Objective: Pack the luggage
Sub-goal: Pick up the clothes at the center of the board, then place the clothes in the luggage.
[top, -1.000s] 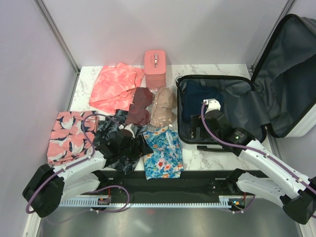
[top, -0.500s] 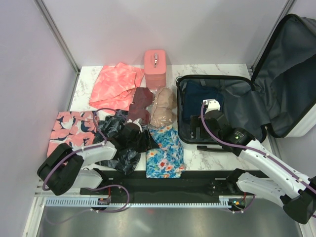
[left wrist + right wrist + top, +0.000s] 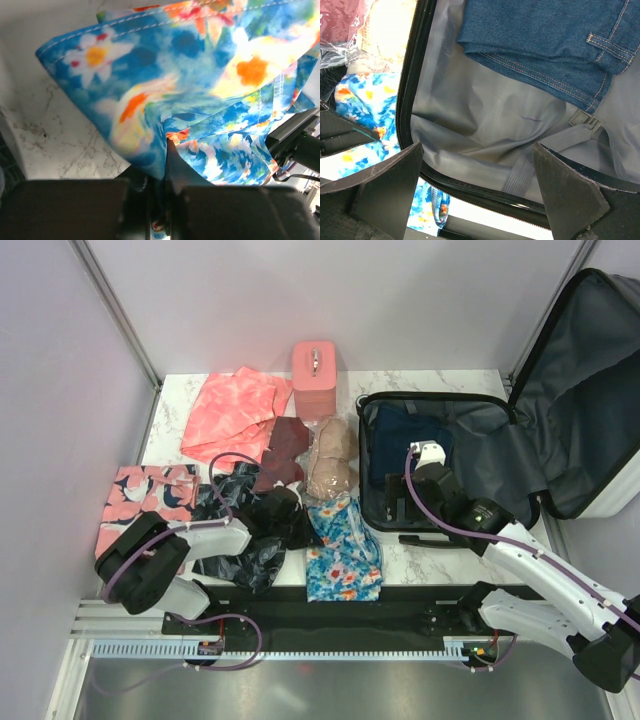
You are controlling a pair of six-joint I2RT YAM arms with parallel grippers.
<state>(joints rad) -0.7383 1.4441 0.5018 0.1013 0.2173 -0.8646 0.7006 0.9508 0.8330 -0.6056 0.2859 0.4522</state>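
Note:
The luggage (image 3: pixel 585 380) lies open, so my left gripper next moves up, outward and to the right in the top view over the folded jeans (image 3: pixel 400 435) to release the garment.
The luggage (image 3: pixel 585 380) lies open at the right, lid propped back, grey lining (image 3: pixel 485 115) showing. Folded blue jeans (image 3: pixel 400 435) lie in its base (image 3: pixel 545 40). My left gripper (image 3: pixel 303 523) is shut on the edge of a blue floral garment (image 3: pixel 345 550) at the table's front middle. In the left wrist view the cloth (image 3: pixel 190 75) is pinched between the jaws (image 3: pixel 162 155) and bunches up ahead of them. My right gripper (image 3: pixel 398 505) hangs open over the luggage's near rim (image 3: pixel 477 192), holding nothing.
A pink box case (image 3: pixel 314 377) stands at the back. A coral cloth (image 3: pixel 235 415), a maroon garment (image 3: pixel 283 452) and a bagged beige item (image 3: pixel 330 462) lie mid-table. A black garment (image 3: pixel 240 540) and a pink patterned cloth (image 3: pixel 140 505) lie front left.
My left arm swung right from the black garment to the floral garment and shut on its edge, bunching the cloth rightward. The right arm has stayed put.

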